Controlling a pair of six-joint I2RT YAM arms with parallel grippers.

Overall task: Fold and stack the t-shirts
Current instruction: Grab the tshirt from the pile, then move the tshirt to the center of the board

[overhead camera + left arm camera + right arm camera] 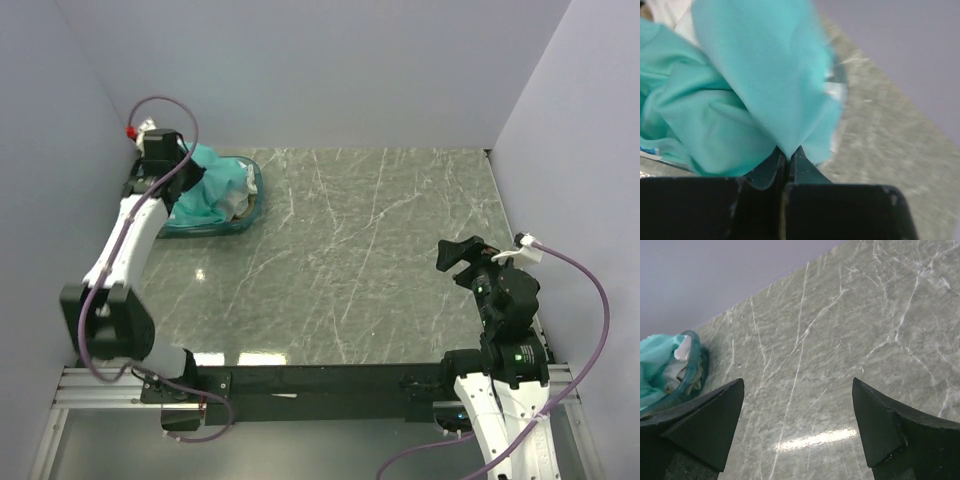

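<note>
The left gripper raises the teal t-shirt next, then lets it go from high up so it falls onto the marble table (325,238) beside the basket, toward the right in the top view, since that spot is empty.
The teal-green t-shirt (205,190) lies bunched in an oval teal basket (250,215) at the table's far left corner. My left gripper (180,152) hangs over it. In the left wrist view the left gripper (788,152) is shut on a fold of the teal t-shirt (765,90), which rises taut from the pinch. White cloth (236,197) of another t-shirt shows under the teal one, and it shows at the basket's rim (682,352) in the right wrist view. My right gripper (797,385) stands open above bare table at the right, holding nothing.
Grey walls close in the marble table (380,260) at the back and on both sides. The basket (690,382) sits against the left wall. The right arm's gripper (457,255) hovers near the table's right edge.
</note>
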